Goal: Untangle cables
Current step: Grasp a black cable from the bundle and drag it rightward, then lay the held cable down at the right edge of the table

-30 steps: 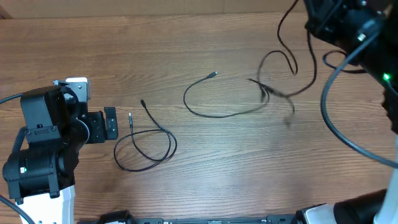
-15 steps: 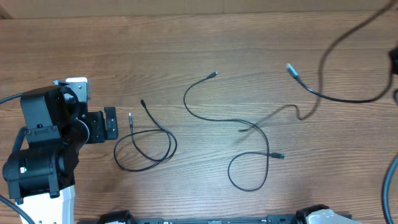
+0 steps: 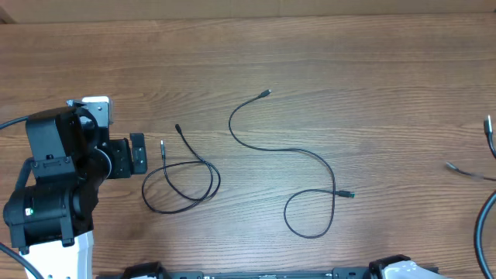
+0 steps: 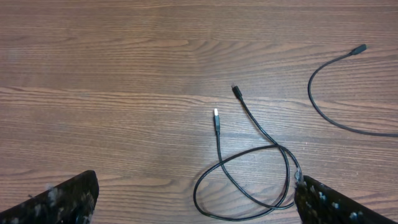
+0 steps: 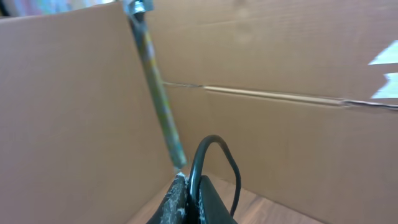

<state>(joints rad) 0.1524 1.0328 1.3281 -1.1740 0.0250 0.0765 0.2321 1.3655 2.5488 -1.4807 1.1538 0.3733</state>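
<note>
The bare tabletop below is clear of the S cable. My right gripper should next go down, tip its fingers downward and release the third cable there.
A black cable (image 3: 182, 184) lies in a loose loop on the wooden table just right of my left gripper (image 3: 138, 153). In the left wrist view this loop (image 4: 249, 180) sits between my open fingers (image 4: 62, 199), with its two plugs pointing away. A second black cable (image 3: 298, 151) lies in an S with a loop at its near end. My right gripper (image 5: 191, 186) is shut on a third black cable (image 5: 214, 149) and holds it up in the air. Part of that cable hangs at the right edge of the overhead view (image 3: 490, 132). The right gripper itself is outside the overhead view.
A brown cardboard wall (image 5: 298, 62) fills the right wrist view behind the held cable. The left arm's base (image 3: 46, 194) stands at the table's left front. The end of the S cable shows at the upper right of the left wrist view (image 4: 329, 93).
My right arm has swung out of the overhead view to the right, carrying one cable. The other cable came free and now lies in an S on the table. The left arm has not moved.
</note>
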